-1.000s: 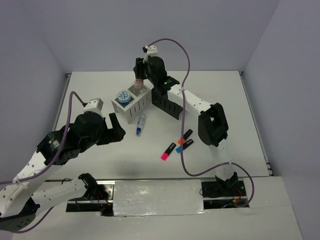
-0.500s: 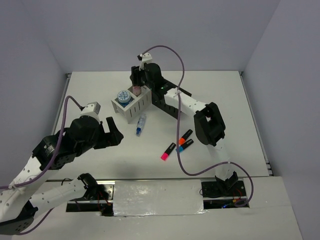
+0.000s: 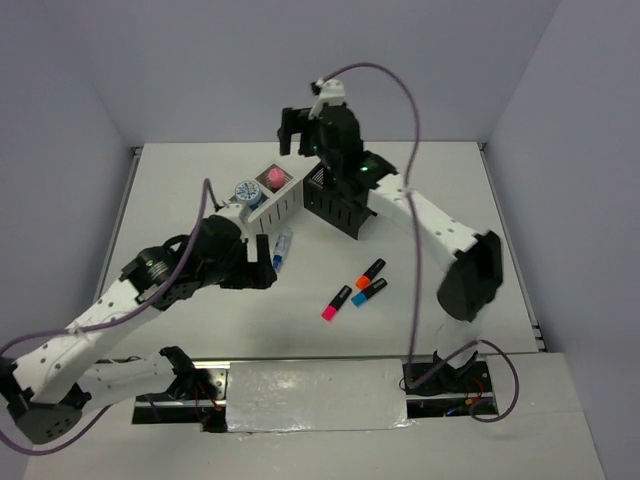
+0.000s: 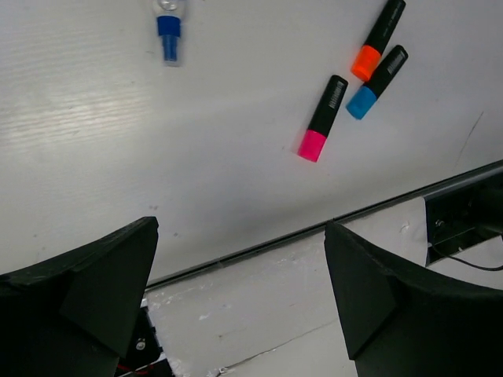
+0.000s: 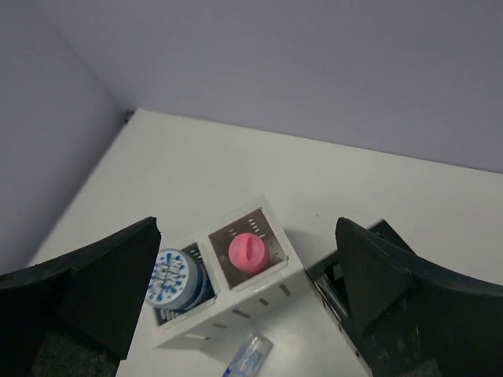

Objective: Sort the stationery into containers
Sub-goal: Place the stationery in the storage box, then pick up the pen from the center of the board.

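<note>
My open left gripper comes down and toward the right in the top view onto the highlighter's pink cap (image 3: pixel 328 313) (image 4: pixel 312 146) next. The cap lies clear of the other highlighters.
The white container (image 3: pixel 282 207) holds a pale-blue tape roll (image 3: pixel 246 191) in its left compartment and the pink tube (image 3: pixel 271 177) upright in its right one. My right gripper (image 3: pixel 298 133) hangs open above it with nothing between its fingers; its wrist view looks down on the pink tube (image 5: pixel 249 251) and the tape roll (image 5: pixel 174 275). The black container (image 3: pixel 340 208) stands just to the right. My left gripper (image 3: pixel 258 264) is open and empty, close to the blue-white stick (image 3: pixel 281 250). Pink (image 3: pixel 336 302), blue (image 3: pixel 369 291) and orange (image 3: pixel 371 271) highlighters lie on the table.
In the left wrist view the open gripper (image 4: pixel 241 228) is over the table's front edge, with the stick (image 4: pixel 168 27) and the pink (image 4: pixel 322 118), orange (image 4: pixel 378 38) and blue (image 4: pixel 376 82) highlighters beyond. Grey walls close the back and both sides.
My right gripper has let go of the pink tube, which now stands in the white container, opened wide and risen. My left arm has reached forward and right, toward the stick.
</note>
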`<state>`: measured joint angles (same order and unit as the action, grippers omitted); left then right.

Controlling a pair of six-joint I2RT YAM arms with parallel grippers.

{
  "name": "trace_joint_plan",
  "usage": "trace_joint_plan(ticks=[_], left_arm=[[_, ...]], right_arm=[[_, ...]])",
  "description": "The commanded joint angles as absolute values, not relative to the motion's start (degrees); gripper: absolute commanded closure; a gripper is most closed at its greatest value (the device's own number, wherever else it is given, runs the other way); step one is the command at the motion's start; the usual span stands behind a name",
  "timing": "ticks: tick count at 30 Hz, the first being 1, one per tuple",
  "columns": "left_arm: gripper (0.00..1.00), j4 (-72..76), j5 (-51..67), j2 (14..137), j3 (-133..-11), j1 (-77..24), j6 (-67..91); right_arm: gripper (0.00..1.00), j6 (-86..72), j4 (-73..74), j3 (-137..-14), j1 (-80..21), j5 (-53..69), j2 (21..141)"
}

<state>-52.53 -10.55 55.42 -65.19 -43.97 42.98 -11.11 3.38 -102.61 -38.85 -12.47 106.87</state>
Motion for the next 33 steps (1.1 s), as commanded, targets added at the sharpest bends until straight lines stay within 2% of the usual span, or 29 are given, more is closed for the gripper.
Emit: trace_joint_plan(ticks=[1,4,8,13,15,20,29,30,31,33], left_arm=[[0.01,-43.6,-4.0,62.1,-63.6,-45.8,37.5],[0.01,-38.9,-4.8,69.2,-64.2,-50.5,35.9],[0.01,-35.1,-3.7,82.0,-66.5,-54.9,32.3],[0.05,-33.1,-3.5,95.1,-71.4,-56.0,29.0],[0.06,-32.6,-3.5,97.8,-72.2,-56.1,28.2],[0.16,-31.6,-4.5,105.0,-73.8,-56.3,26.7],[0.22,-28.5,-4.7,108.6,-71.9,-58.9,28.6],[0.25,-28.0,-4.7,108.8,-71.5,-59.1,28.9],[0.33,-27.7,-4.7,109.0,-71.2,-59.4,29.4],[0.37,-27.0,-4.9,109.6,-70.0,-59.7,29.9]], right_arm=[[0.00,-21.3,21.6,-101.4,-37.7,-26.5,90.4],[0.00,-28.6,34.4,-95.2,-35.6,-24.2,81.7],[0.00,-29.1,40.6,-81.6,-34.5,-21.3,70.0],[0.00,-30.7,43.2,-71.3,-34.2,-18.6,57.1],[0.00,-30.8,43.9,-69.9,-34.2,-17.8,54.6],[0.00,-31.7,48.5,-67.7,-34.2,-19.6,48.0],[0.00,-32.3,53.6,-67.0,-34.0,-21.6,43.4],[0.00,-32.4,53.4,-66.9,-34.2,-21.3,43.2],[0.00,-32.6,53.3,-66.5,-34.0,-21.1,43.0],[0.00,-33.0,52.6,-66.2,-34.1,-20.7,42.8]])
